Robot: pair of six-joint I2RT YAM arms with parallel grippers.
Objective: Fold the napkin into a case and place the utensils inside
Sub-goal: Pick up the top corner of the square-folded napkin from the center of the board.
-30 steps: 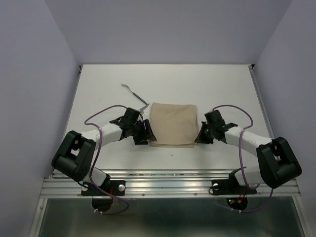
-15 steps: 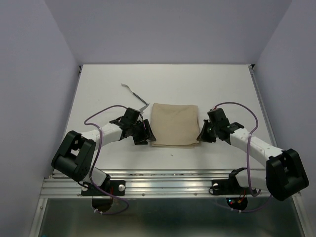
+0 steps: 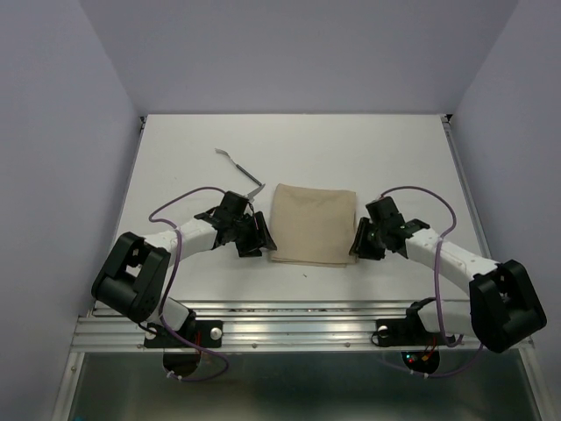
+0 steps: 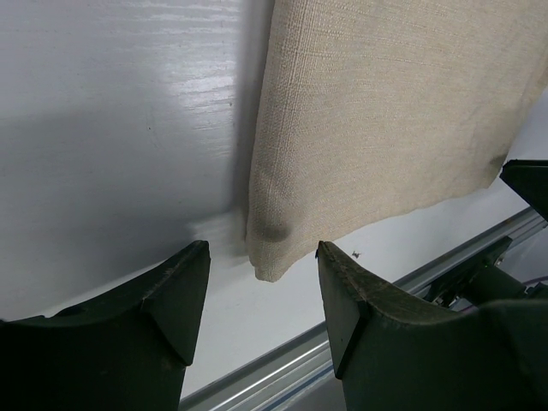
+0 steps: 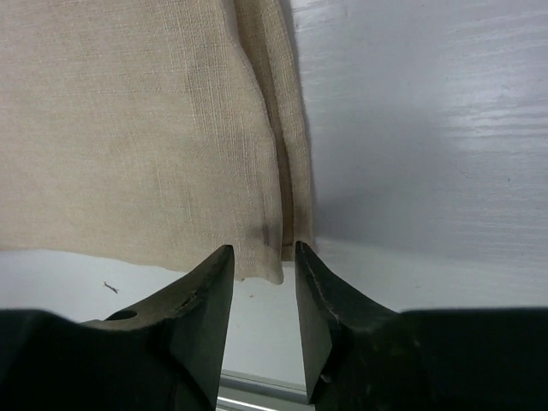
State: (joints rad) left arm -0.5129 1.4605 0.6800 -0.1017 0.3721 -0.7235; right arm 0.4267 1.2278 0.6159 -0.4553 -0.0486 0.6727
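Observation:
I will move my left gripper over onto the napkin's near corner (image 3: 274, 258) (image 4: 271, 263) next and close it there, because that corner is just beside my left gripper, to its right in the top view.
The beige napkin (image 3: 308, 224) lies flat mid-table, folded into a squarish rectangle. Its right edge shows layered folds in the right wrist view (image 5: 282, 128). My left gripper (image 3: 260, 238) is open at the napkin's near left corner (image 4: 265, 257). That corner lies just ahead of the gap (image 4: 261, 270), and nothing is held. My right gripper (image 3: 356, 241) is open at the near right corner. That corner (image 5: 270, 257) sits at its fingertip gap (image 5: 264, 261), with no jaw pressing the cloth. A slim silvery utensil (image 3: 238, 167) lies on the table beyond the napkin's far left corner.
The metal rail (image 3: 298, 329) runs along the table's near edge, close behind both grippers. Purple cables (image 3: 180, 200) loop over each arm. A small dark speck (image 3: 304, 276) sits on the table in front of the napkin. Grey walls enclose the left, right and back.
My right gripper has gone from shut to open at the napkin's near right corner, and its arm has shifted slightly. The left arm has stayed put.

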